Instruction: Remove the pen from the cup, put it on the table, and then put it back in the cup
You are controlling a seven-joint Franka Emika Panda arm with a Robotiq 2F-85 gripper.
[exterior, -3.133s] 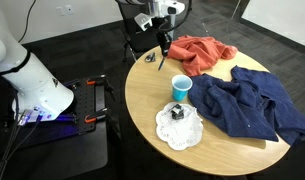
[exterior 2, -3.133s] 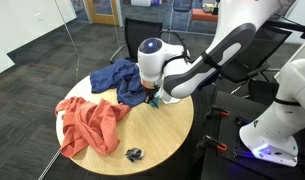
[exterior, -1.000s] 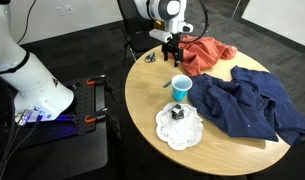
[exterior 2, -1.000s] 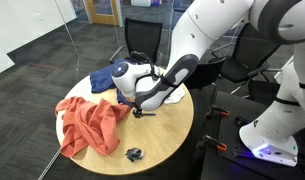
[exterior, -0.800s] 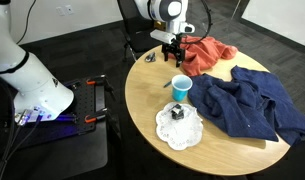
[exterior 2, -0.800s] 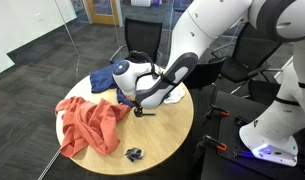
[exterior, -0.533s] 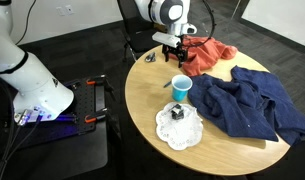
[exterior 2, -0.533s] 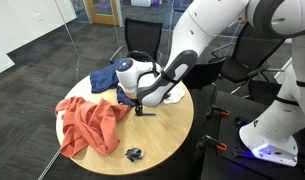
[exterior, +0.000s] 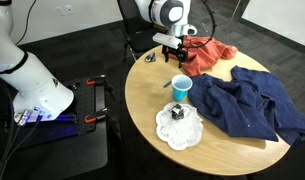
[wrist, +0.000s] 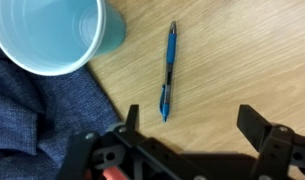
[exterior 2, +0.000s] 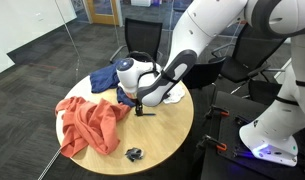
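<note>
My gripper moves down around the pen's clip end (wrist: 166,99) next and closes, since the pen's clip end lies flat below, between the open fingers.
In the wrist view the pen (wrist: 168,70), blue with a dark tip, lies flat on the wooden table (wrist: 227,55), just beside the light-blue cup (wrist: 52,30). The cup shows a light-blue, empty inside. My gripper (wrist: 192,125) hangs above the table, open, with nothing between its black fingers (wrist: 256,122); the pen's tip lies near the left finger. In an exterior view the gripper (exterior: 175,50) hovers over the table (exterior: 147,105) behind the cup (exterior: 180,88). From the opposite side the gripper (exterior 2: 142,109) is low over the table (exterior 2: 162,135), and the arm hides the cup.
An orange cloth (exterior: 204,52) and a blue cloth (exterior: 252,105) cover the table's far side. A white doily with a small black object (exterior: 178,113) lies in front of the cup. A small silvery object (exterior: 149,57) sits near the table's edge. A black cart (exterior: 72,120) stands beside the table.
Over the last few seconds the gripper has moved down and toward the orange cloth. Its jaws have opened. The cup and cloths have not moved.
</note>
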